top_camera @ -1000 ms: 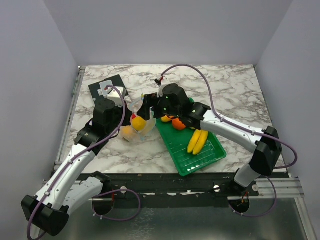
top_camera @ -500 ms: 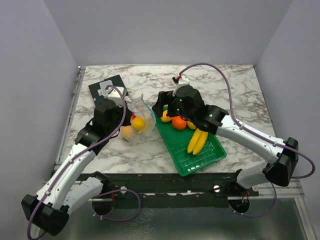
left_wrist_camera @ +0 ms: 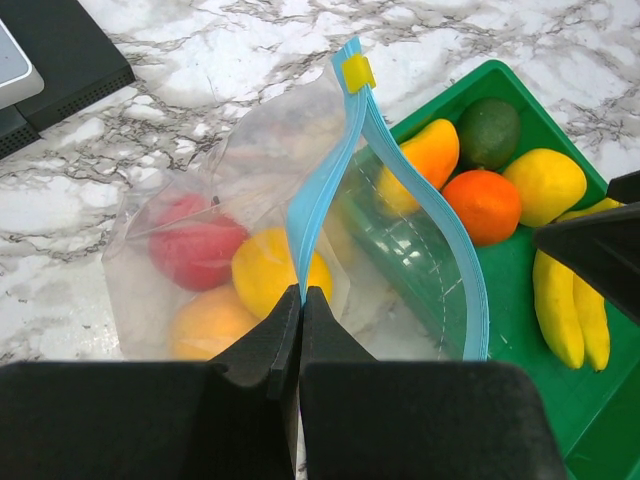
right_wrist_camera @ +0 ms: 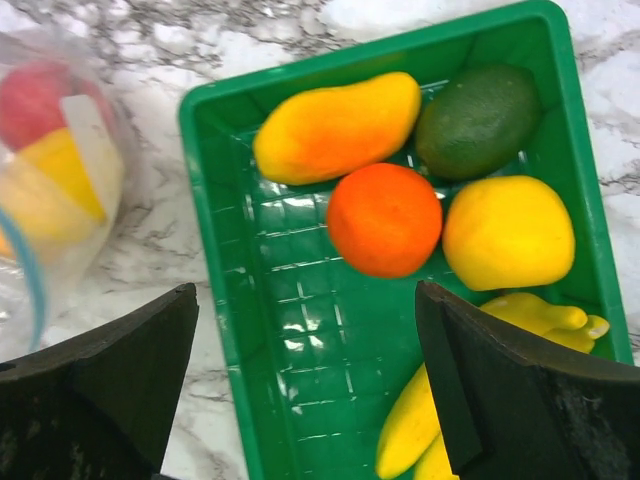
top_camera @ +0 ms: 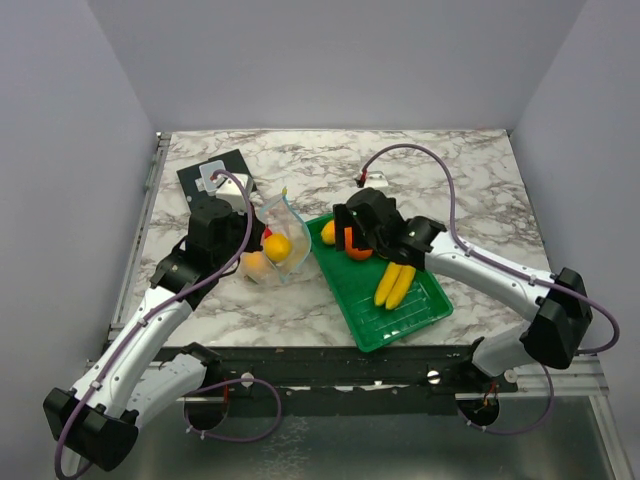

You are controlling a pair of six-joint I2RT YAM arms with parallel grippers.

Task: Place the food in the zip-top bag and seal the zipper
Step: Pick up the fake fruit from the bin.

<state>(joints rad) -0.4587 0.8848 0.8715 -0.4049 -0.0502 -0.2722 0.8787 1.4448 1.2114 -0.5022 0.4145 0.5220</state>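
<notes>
I should next move my right gripper down around the round orange (top_camera: 357, 252) (right_wrist_camera: 384, 219), with a finger on either side, and close it, because the fruit is still below its open fingers.
The clear zip-top bag (left_wrist_camera: 250, 190) lies left of the green tray, its mouth held open. My left gripper (left_wrist_camera: 302, 296) is shut on the light blue zipper (left_wrist_camera: 322, 175) at the near edge of the mouth. Inside the bag are a red apple (left_wrist_camera: 188, 245) and two yellow-orange fruits (left_wrist_camera: 262, 272). My right gripper (right_wrist_camera: 305, 300) hangs open over the tray, holding nothing. Just beyond its fingers lies the round orange (right_wrist_camera: 384, 219), with a mango-like piece (right_wrist_camera: 335, 125), a dark green fruit (right_wrist_camera: 478, 120), a yellow fruit (right_wrist_camera: 508, 232) and the bananas (right_wrist_camera: 415, 435) around it.
The green slatted tray (top_camera: 425, 312) sits at an angle right of the bag (top_camera: 285, 245). A black block with a white device (top_camera: 214, 176) stands at the back left, behind my left arm. The right arm's cable loops over the back of the table.
My right gripper has pulled away from the bag's mouth, moved right and now hangs over the tray, jaws slightly wider. The left gripper keeps its hold on the zipper.
</notes>
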